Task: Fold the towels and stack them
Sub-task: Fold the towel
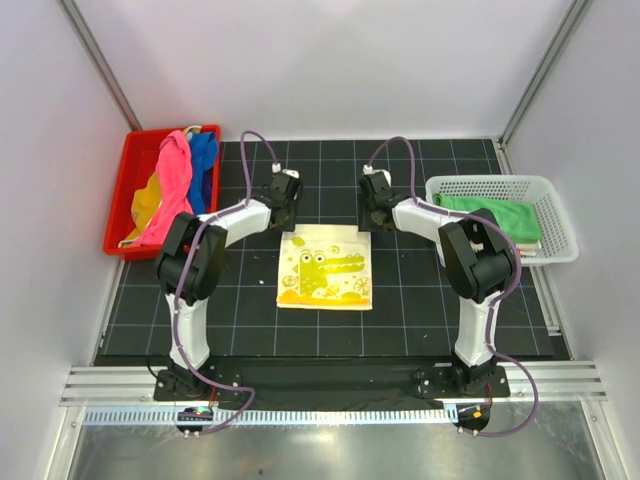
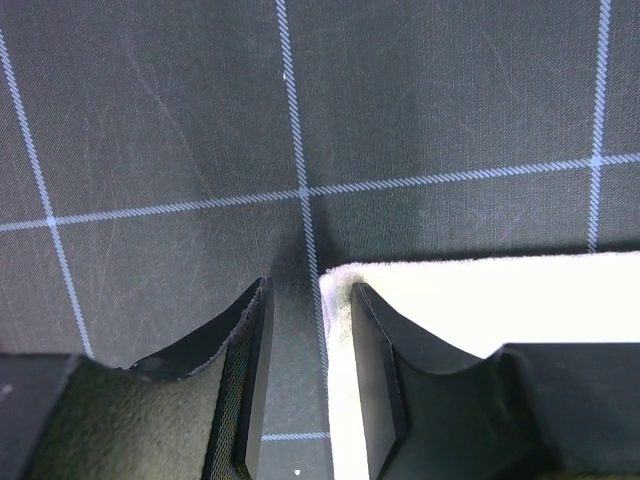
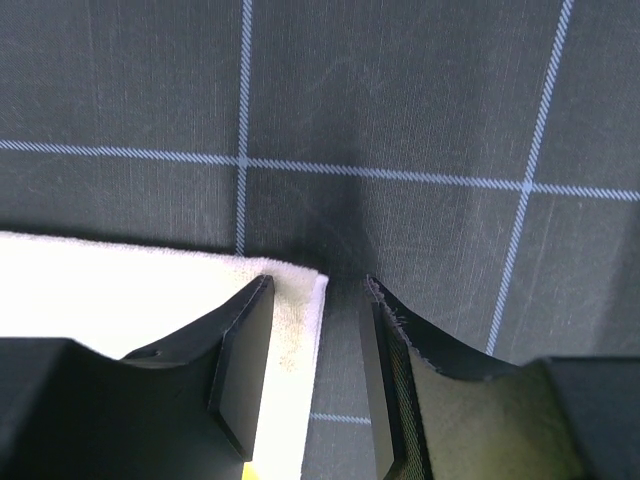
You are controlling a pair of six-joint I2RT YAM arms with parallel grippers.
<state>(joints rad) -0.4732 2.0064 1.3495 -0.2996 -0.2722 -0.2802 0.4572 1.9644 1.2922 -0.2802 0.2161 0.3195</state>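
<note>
The towel's far corner nearer the white basket sits between the open fingers of my right gripper, so that gripper next needs to move just a few centimetres and then close on it.
A pale yellow towel (image 1: pixel 325 266) printed with a green crocodile lies flat on the mat between the arms. My left gripper (image 1: pixel 283 207) is open over its far left corner (image 2: pixel 345 290), one finger on the cloth and one on the mat. My right gripper (image 1: pixel 374 210) is open over its far right corner (image 3: pixel 300 290) in the same way. Pink, blue and yellow towels (image 1: pixel 175 185) lie heaped in the red bin (image 1: pixel 118 205). A folded green towel (image 1: pixel 495 215) lies in the white basket (image 1: pixel 560 230).
The black gridded mat (image 1: pixel 240 310) covers the table. The red bin stands at the far left, the white basket at the far right. White walls enclose the sides and back.
</note>
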